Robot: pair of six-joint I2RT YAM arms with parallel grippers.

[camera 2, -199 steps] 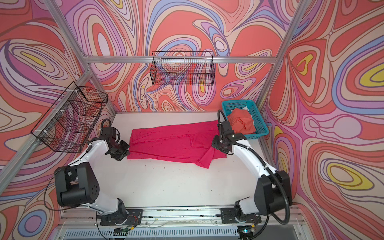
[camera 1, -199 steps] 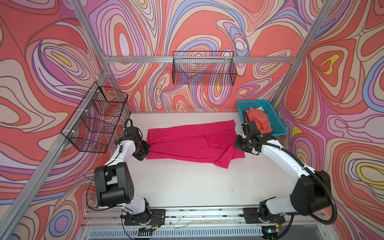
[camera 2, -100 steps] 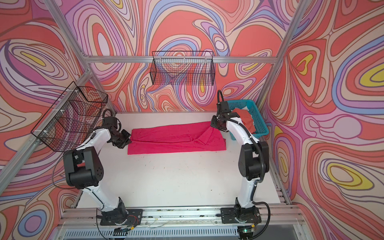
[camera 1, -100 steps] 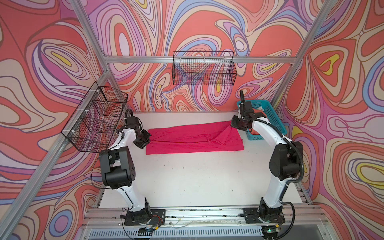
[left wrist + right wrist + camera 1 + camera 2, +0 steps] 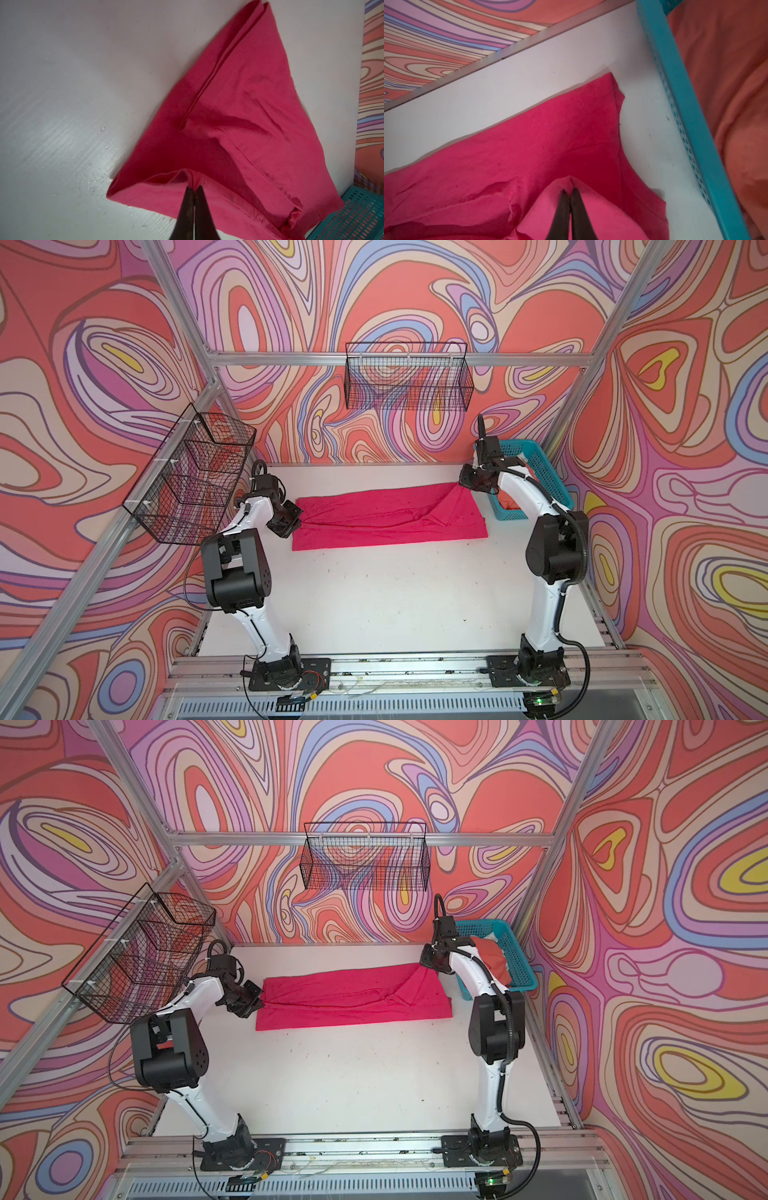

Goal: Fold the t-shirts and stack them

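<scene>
The raised fold stops short of the t-shirt's far corner point(image 5: 607, 83), so my right gripper needs to pull it outward toward that corner next and let it go.
A magenta-pink t-shirt point(image 5: 386, 514) point(image 5: 353, 998) lies as a long folded band across the back of the white table in both top views. My left gripper point(image 5: 296, 522) point(image 5: 259, 1002) is at its left end, shut on a pinch of the hem point(image 5: 194, 188). At the shirt's far right corner, beside the basket, my right gripper point(image 5: 462, 485) point(image 5: 424, 966) is shut on a raised fold of the fabric point(image 5: 570, 190). An orange-coral t-shirt point(image 5: 494, 965) point(image 5: 726, 104) sits bunched in the teal basket.
The teal lattice basket point(image 5: 544, 472) point(image 5: 515, 957) stands in the back right corner, close to my right gripper. One black wire basket point(image 5: 191, 477) hangs on the left frame and another wire basket point(image 5: 409, 381) on the back wall. Bare white table point(image 5: 395, 593) spreads in front of the shirt.
Both grippers have carried the shirt's edges toward the back wall, and the wider shirt with its hanging front flap is now a narrower band. Little has moved in the last half second.
</scene>
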